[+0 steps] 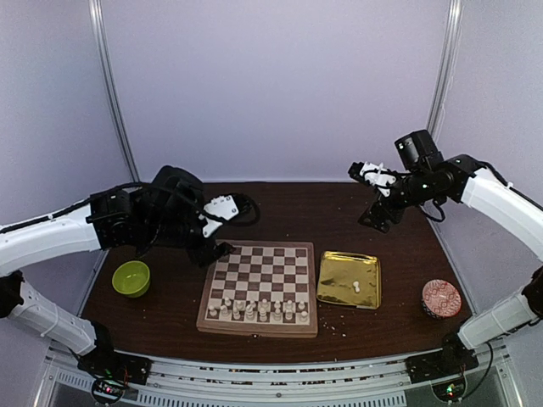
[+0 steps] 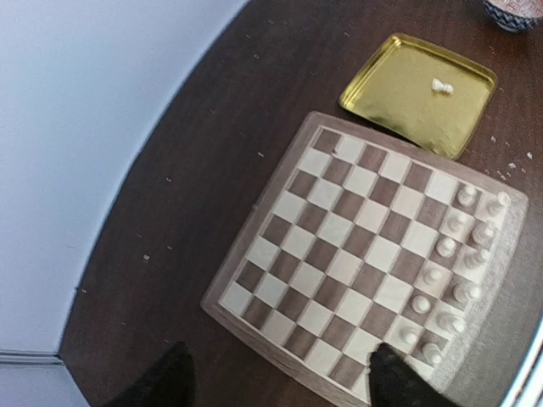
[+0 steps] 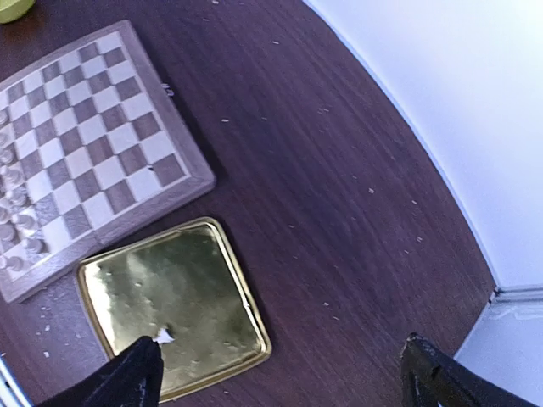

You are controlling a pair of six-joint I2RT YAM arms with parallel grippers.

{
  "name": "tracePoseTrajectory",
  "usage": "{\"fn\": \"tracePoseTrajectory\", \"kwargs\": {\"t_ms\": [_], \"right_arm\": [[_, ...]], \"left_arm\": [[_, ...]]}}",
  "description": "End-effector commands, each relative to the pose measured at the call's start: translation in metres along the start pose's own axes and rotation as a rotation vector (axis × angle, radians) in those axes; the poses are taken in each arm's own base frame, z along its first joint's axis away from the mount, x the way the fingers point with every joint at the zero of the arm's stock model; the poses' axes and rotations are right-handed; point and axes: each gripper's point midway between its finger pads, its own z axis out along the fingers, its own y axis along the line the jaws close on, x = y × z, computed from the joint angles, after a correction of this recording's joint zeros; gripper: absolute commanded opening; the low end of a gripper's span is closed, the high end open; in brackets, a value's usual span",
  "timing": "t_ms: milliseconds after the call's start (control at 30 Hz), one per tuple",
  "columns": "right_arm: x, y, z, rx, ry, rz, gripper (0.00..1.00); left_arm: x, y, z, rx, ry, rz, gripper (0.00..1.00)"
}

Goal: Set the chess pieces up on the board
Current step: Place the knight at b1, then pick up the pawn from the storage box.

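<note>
The lone piece in the gold tray [image 3: 164, 337] lies below my right gripper and toward my base, so I will move that gripper down and back onto it next.
The wooden checkered board [image 1: 263, 267] lies at the table's middle. Cream chess pieces [image 1: 259, 309] stand in two rows along its near edge; in the left wrist view the pieces [image 2: 458, 271] line the right side of the board [image 2: 339, 246]. One lone piece [image 1: 358, 285] lies in the gold tray [image 1: 339, 271]. My left gripper [image 1: 214, 253] hovers over the board's far left corner, open and empty [image 2: 280, 386]. My right gripper [image 1: 376, 222] hangs above the table behind the tray, open and empty [image 3: 280, 377]. Its left finger [image 3: 127, 381] partly covers the tray's piece [image 3: 164, 336].
A green bowl [image 1: 131, 278] sits left of the board. A round patterned container [image 1: 441, 298] stands near the right front edge. Pale crumbs dot the dark table around the tray [image 3: 195, 280]. Grey walls close in at the back and sides.
</note>
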Motion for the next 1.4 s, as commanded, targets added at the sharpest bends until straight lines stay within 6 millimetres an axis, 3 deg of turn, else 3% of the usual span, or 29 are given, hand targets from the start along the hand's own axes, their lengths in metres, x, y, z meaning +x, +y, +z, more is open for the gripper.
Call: {"fn": "tracePoseTrajectory", "kwargs": {"t_ms": [0,67,133,200,267,367,567,833,1033,1367], "right_arm": [[0.027,-0.022,0.024,0.023,0.097,0.022,1.00],[0.035,-0.010,0.034,-0.072,0.111,-0.011,0.97],[0.043,0.000,0.042,-0.123,0.126,-0.077,0.87],[0.053,0.012,0.048,-0.177,0.130,-0.177,0.72],[0.066,0.022,0.053,-0.200,0.142,-0.310,0.64],[0.090,0.030,0.065,-0.195,0.221,-0.473,0.61],[0.133,0.040,0.098,-0.213,0.430,-0.674,0.54],[0.139,0.056,0.124,-0.290,0.507,-0.738,0.48],[0.148,0.077,0.131,-0.377,0.553,-0.783,0.47],[0.156,0.098,0.139,-0.475,0.616,-0.794,0.37]], "left_arm": [[-0.047,0.059,0.001,-0.172,-0.161,-0.103,0.81],[-0.059,0.071,0.009,-0.160,-0.187,-0.150,0.85],[-0.064,0.084,0.020,-0.167,-0.193,-0.177,0.82],[-0.063,0.094,0.031,-0.149,-0.186,-0.200,0.68],[-0.060,0.095,0.038,-0.063,-0.198,-0.259,0.63],[-0.049,0.100,0.038,-0.060,-0.218,-0.302,0.63],[-0.046,0.109,0.021,-0.114,-0.251,-0.288,0.64],[-0.047,0.107,0.016,-0.105,-0.259,-0.270,0.64],[-0.048,0.105,0.014,-0.093,-0.267,-0.262,0.64],[-0.048,0.103,0.014,-0.086,-0.265,-0.258,0.64]]}}
